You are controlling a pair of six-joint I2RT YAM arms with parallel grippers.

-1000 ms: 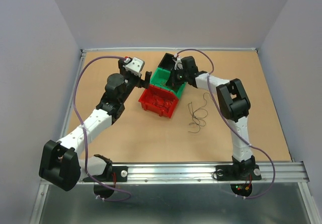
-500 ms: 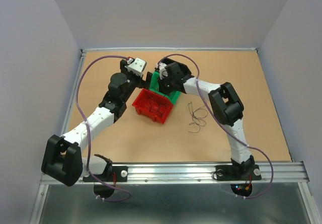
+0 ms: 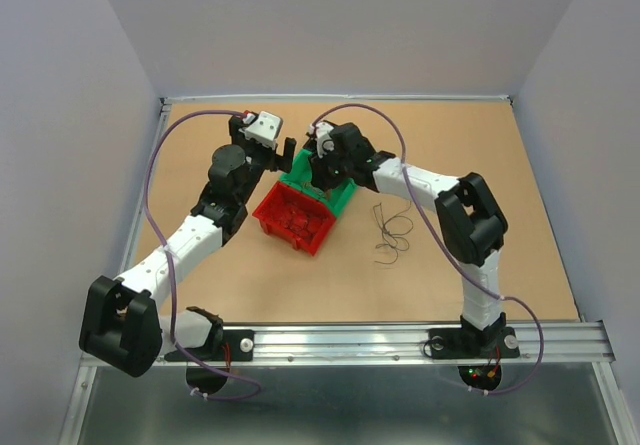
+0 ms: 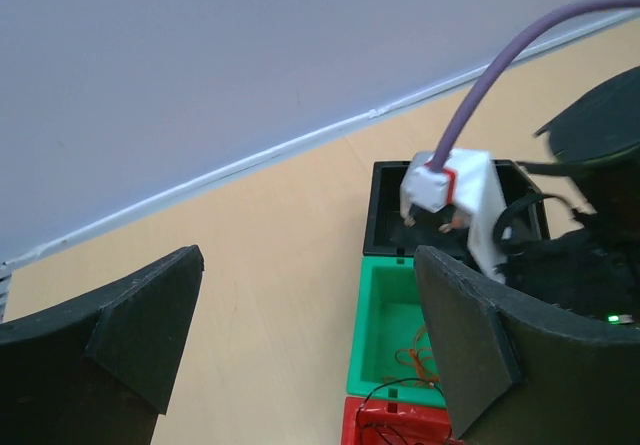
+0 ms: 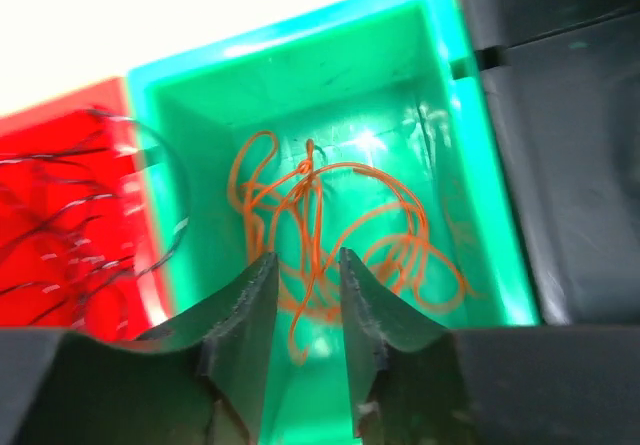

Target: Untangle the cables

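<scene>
I will next raise my right gripper and open it, then lower it onto the far end (image 3: 380, 211) of the thin dark tangle on the tabletop outside the bins.
The cables lie in three lots. Orange ones (image 5: 330, 215) curl on the floor of the green bin (image 5: 300, 35). Dark ones (image 5: 60, 205) fill the red bin (image 3: 293, 217). A thin dark tangle (image 3: 392, 230) rests on the table to the right of the bins. My right gripper (image 5: 308, 260) hangs over the green bin, open by a narrow gap; the orange strands lie loose below its fingers, unpinched. My left gripper (image 4: 305, 265) stands wide open above bare table just left of the bins, holding nothing. Seen from above, the right gripper (image 3: 318, 170) covers most of the green bin.
A black bin (image 4: 385, 205) joins the far end of the green bin (image 4: 385, 315); the three bins form one row. Thick purple arm cables (image 3: 160, 165) loop over both arms. The table's raised edge (image 3: 340, 97) runs along the back, near the bins.
My right gripper swung left above the green bin, and its jaws parted. The row of bins turned and slid a little to the left.
</scene>
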